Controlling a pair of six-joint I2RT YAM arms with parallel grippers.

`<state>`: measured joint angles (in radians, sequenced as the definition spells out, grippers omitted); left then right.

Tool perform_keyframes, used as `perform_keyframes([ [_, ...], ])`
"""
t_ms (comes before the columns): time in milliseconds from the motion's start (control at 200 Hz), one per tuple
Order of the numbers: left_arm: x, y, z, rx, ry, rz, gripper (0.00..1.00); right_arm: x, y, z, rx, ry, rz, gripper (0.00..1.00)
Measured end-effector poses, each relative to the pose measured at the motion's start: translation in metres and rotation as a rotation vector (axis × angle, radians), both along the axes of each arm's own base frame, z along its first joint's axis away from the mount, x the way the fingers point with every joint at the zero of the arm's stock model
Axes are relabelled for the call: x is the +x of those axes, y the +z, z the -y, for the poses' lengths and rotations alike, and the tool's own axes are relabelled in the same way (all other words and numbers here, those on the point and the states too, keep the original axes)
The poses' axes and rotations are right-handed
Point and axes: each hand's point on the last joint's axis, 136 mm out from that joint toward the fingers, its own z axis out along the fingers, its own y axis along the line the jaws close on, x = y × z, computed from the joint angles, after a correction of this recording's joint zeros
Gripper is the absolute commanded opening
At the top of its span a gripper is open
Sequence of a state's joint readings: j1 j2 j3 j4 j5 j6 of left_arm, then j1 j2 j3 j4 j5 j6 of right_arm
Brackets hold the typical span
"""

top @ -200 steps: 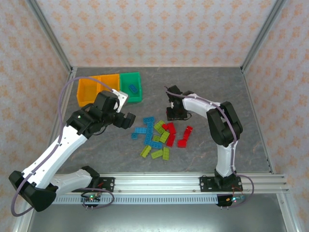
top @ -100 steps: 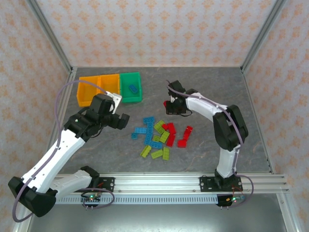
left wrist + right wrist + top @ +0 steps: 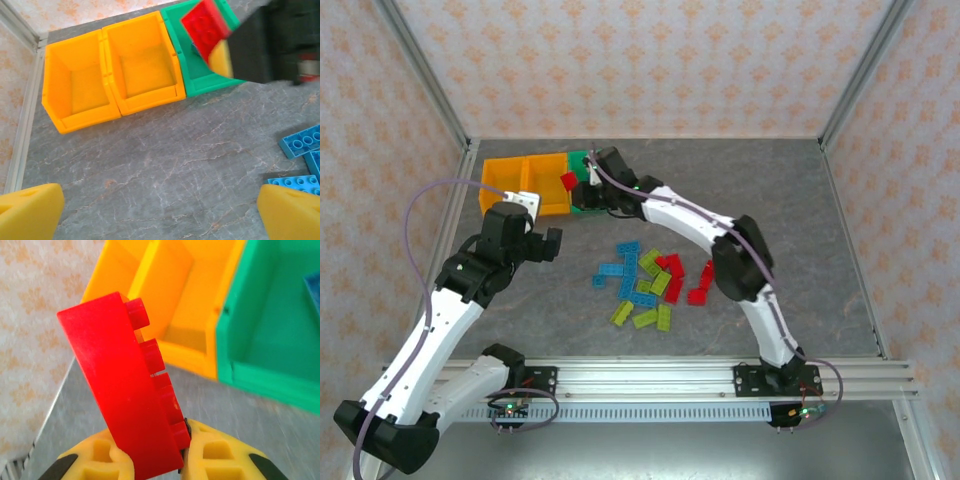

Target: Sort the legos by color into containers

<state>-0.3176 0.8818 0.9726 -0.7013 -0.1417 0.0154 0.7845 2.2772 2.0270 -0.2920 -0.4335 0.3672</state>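
My right gripper will next leave the green container, since that one holds blue, and go over the empty middle orange container (image 3: 547, 184) (image 3: 195, 297) to release the red lego.
My right gripper (image 3: 577, 184) is shut on a red lego (image 3: 569, 181), held up by one end near the join of the middle orange container (image 3: 548, 172) and the green container (image 3: 585, 158). In the right wrist view the red lego (image 3: 125, 390) stands tilted between the yellow fingers (image 3: 220, 455). A blue lego (image 3: 312, 287) lies in the green container (image 3: 270, 330). My left gripper (image 3: 546, 246) hangs open over bare table in front of the containers, with nothing between its pads (image 3: 30, 212). The loose legos (image 3: 650, 280), blue, lime green and red, lie mid-table.
The far-left orange container (image 3: 503, 182) sits by the left frame rail (image 3: 460, 190). Blue legos (image 3: 302, 142) lie at the right edge of the left wrist view. The right arm (image 3: 690, 215) stretches across the table behind the pile.
My right gripper shut on a red lego at the pile, lifted it and carried it left and back to the containers. The left arm drew back to the left, still open.
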Motion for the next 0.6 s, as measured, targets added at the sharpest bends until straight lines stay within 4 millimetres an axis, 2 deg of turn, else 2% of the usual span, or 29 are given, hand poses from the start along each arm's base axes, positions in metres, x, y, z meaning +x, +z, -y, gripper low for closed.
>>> perform_keyframes([
  [120,0.002,0.005,-0.001,-0.002,0.007,0.023,1.00,0.041,-0.020,-0.034,0.032,-0.008,0.030,0.08],
  [155,0.002,0.005,-0.001,-0.002,0.007,0.025,1.00,0.049,-0.025,-0.040,0.031,-0.014,0.032,0.09],
  [170,0.002,0.005,-0.001,-0.002,0.007,0.025,1.00,0.052,-0.021,-0.042,0.041,-0.016,0.045,0.09],
  [240,0.002,0.005,-0.001,-0.002,0.007,0.025,1.00,0.063,-0.035,-0.048,0.048,-0.026,0.057,0.12],
  [295,0.002,0.005,-0.001,-0.003,0.007,0.026,1.00,0.066,-0.042,-0.049,0.045,-0.033,0.055,0.24],
  [375,0.003,0.005,0.000,-0.003,0.006,0.025,1.00,0.066,-0.045,-0.049,0.047,-0.042,0.046,0.37],
  [601,0.005,0.002,-0.001,-0.001,0.011,0.016,1.00,0.067,-0.039,-0.050,0.064,-0.044,0.052,0.40],
])
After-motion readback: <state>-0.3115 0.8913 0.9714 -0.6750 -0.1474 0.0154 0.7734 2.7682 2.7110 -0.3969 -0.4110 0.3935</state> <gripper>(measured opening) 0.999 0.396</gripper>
